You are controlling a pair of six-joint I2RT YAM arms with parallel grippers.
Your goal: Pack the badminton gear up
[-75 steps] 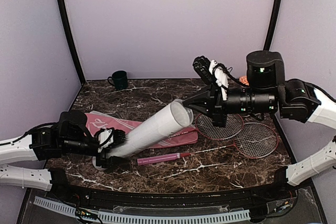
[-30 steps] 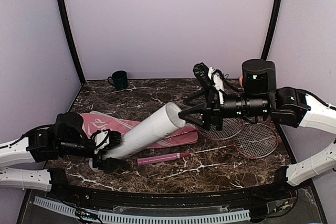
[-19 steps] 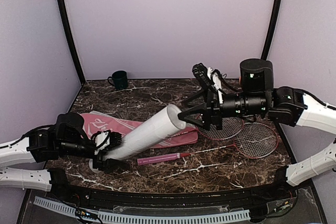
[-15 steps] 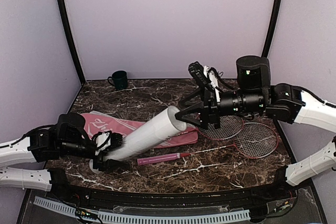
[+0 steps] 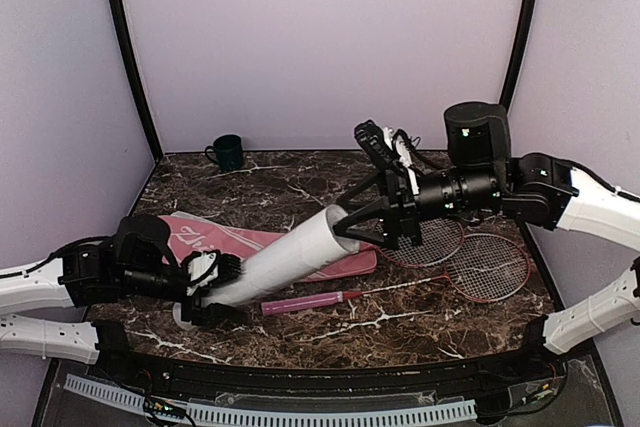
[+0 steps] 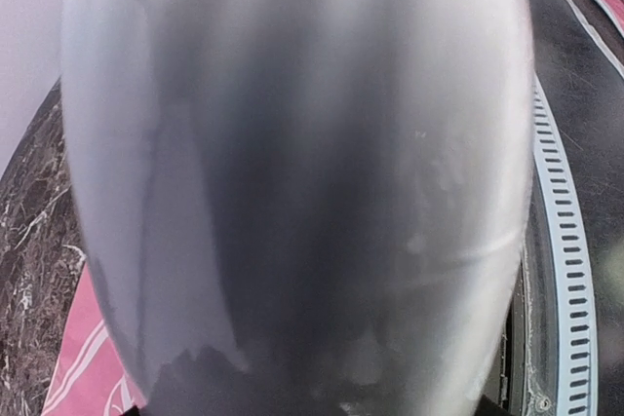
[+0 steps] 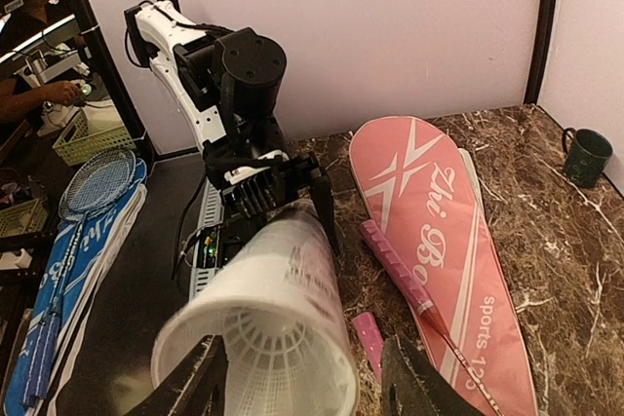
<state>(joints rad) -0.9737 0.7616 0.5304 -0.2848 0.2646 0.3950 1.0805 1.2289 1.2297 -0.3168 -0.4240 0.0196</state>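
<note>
The left gripper will next carry the tube outward past the pink bag and lower it beside the dark green mug, because the table [image 5: 270, 189] there is bare.
My left gripper [image 5: 205, 287] is shut on the lower end of the long white tube [image 5: 275, 259], which slants up to the right over the pink bag [image 5: 200, 237]. The tube fills the left wrist view [image 6: 292, 172]. My right gripper [image 5: 347, 227] is open, its fingers astride the tube's open mouth [image 7: 258, 338]. A white shuttlecock [image 7: 263, 377] sits inside that mouth, skirt toward the camera. Two red-framed rackets [image 5: 425, 239] [image 5: 490, 267] lie at the right, with one pink handle [image 5: 300, 302] in front of the tube.
A dark green mug [image 5: 228, 152] stands at the back left corner. In the right wrist view the pink bag [image 7: 429, 211] lies flat beside a racket handle [image 7: 390, 260], and the mug [image 7: 588, 155] is at the far right. Dark frame posts flank the table.
My right arm has moved left and down, bringing its fingers round the tube's mouth. The tube's raised end has dipped slightly. The left gripper has kept its hold.
</note>
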